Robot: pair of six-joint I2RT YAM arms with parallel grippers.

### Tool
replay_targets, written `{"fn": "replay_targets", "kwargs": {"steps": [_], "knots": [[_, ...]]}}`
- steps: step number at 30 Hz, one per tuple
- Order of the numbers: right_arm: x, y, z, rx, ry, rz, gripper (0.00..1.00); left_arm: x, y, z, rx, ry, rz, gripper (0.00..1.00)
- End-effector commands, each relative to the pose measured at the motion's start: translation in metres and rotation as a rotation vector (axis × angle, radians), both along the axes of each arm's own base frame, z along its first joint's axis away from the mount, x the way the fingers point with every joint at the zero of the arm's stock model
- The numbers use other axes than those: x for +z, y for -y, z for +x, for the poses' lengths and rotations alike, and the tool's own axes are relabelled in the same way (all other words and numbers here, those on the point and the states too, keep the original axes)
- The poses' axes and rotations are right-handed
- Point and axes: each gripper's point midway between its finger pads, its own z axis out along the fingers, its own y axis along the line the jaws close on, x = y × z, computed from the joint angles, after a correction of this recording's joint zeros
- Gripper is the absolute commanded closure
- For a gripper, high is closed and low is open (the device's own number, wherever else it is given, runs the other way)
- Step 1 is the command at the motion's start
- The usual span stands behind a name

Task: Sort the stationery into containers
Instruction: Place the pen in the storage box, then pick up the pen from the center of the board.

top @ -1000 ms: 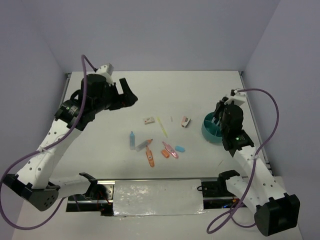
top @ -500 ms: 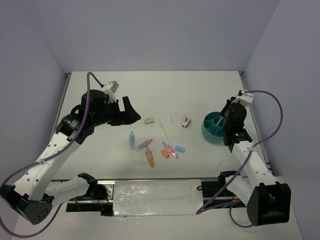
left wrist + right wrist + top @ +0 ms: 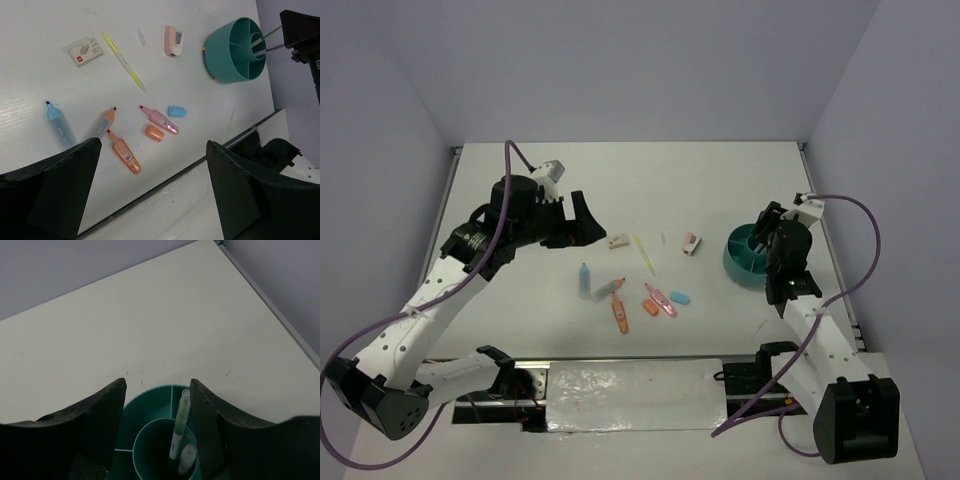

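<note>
The yellow pen's middle [image 3: 645, 254] is the next place for my right gripper. It needs to go down there from the teal cup.
The teal cup [image 3: 748, 258] [image 3: 235, 50] [image 3: 150, 440] stands at the table's right side. Two thin pens [image 3: 179, 427] lean in its round centre compartment. My right gripper [image 3: 157, 385] [image 3: 767, 225] hovers just over the cup, open, its fingers apart from the pens. The other stationery lies mid-table: a yellow pen [image 3: 124, 61], a pink highlighter [image 3: 160, 119], an orange highlighter [image 3: 124, 151], a light blue tube [image 3: 59, 125] and a pink-white clip [image 3: 173, 41]. My left gripper [image 3: 585, 220] [image 3: 154, 144] hangs high above them, open and empty.
A white eraser [image 3: 86, 51], a grey highlighter with an orange tip [image 3: 100, 125], a small blue cap [image 3: 176, 111], an orange cap [image 3: 154, 133] and a clear cap [image 3: 142, 36] also lie loose. The table's front edge [image 3: 200, 162] runs just below them.
My right gripper has opened over the cup, and the pens now lean free in the centre compartment. The left arm has swung a little right, toward the loose items.
</note>
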Motion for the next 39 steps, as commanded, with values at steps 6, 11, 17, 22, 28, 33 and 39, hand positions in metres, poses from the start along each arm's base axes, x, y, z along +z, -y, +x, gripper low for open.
{"fn": "replay_targets", "kwargs": {"steps": [6, 11, 17, 22, 28, 33, 39], "knots": [[0.079, -0.035, -0.005, 0.189, 0.144, 0.051, 0.35, -0.002, 0.004, 0.013, 0.032, -0.017, -0.003, 0.01], [0.094, -0.081, 0.002, 0.325, 0.04, 0.013, 0.35, -0.024, -0.018, 0.025, 0.205, -0.106, 0.086, 0.01], [0.047, -0.176, 0.011, 0.566, -0.265, -0.004, 0.38, -0.049, -0.045, 0.024, 0.368, -0.215, 0.194, 0.01], [-0.026, -0.262, 0.009, 0.758, -0.515, -0.064, 0.46, -0.037, -0.065, 0.019, 0.475, -0.197, 0.209, 0.0], [-0.083, -0.327, 0.024, 0.815, -0.705, -0.12, 0.54, -0.049, -0.044, 0.008, 0.314, -0.228, 0.174, 0.01], [-0.103, -0.336, 0.032, 0.768, -0.763, -0.157, 0.53, -0.061, -0.043, -0.005, 0.269, -0.261, 0.175, 0.01], [-0.133, -0.325, 0.028, 0.741, -0.819, -0.19, 0.54, -0.056, -0.05, -0.01, 0.274, -0.228, 0.18, 0.01]]}}
